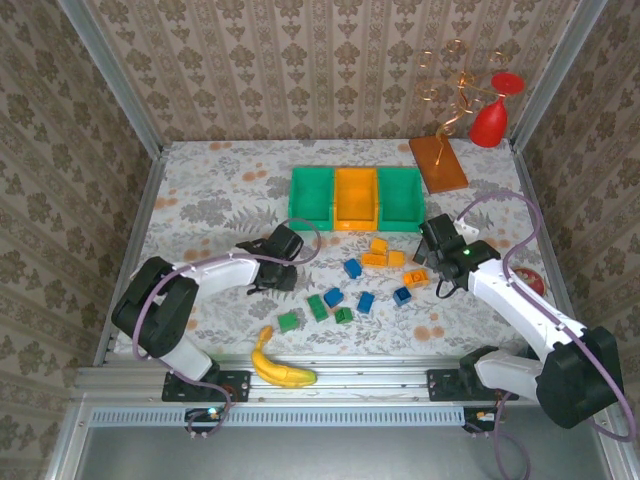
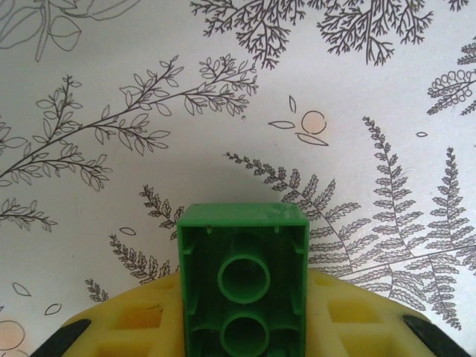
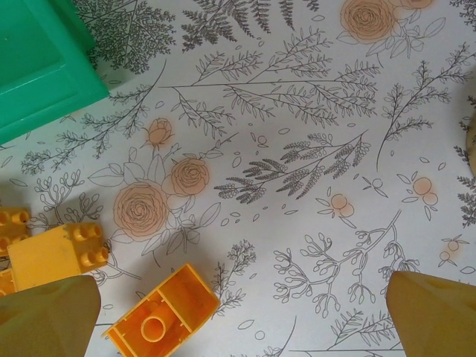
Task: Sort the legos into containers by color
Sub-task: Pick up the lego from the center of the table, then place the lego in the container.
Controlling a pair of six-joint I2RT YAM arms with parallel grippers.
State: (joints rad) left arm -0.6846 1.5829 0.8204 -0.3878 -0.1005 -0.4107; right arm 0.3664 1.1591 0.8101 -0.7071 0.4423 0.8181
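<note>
My left gripper holds the green lego [image 2: 244,271] and moves outward over the green bin beside the orange one next, to release it.
My left gripper [image 2: 244,331] is shut on a green lego [image 2: 244,271], whose hollow underside faces the camera between the yellow pads [image 2: 126,327]. From above, that gripper [image 1: 272,270] hangs left of the scattered legos. Green [image 1: 317,307], blue [image 1: 352,268] and orange [image 1: 378,245] legos lie in front of the containers: a green bin [image 1: 311,197], an orange bin [image 1: 356,197] and another green bin [image 1: 400,197]. My right gripper [image 1: 432,268] [image 3: 242,320] stands open above the table. An upturned orange lego [image 3: 160,316] lies just inside its left finger [image 3: 44,316].
A yellow banana [image 1: 278,365] lies near the front edge. A brown-orange board [image 1: 438,162] and a red object [image 1: 490,120] sit at the back right. A green bin corner [image 3: 37,59] and more orange legos [image 3: 56,253] show in the right wrist view.
</note>
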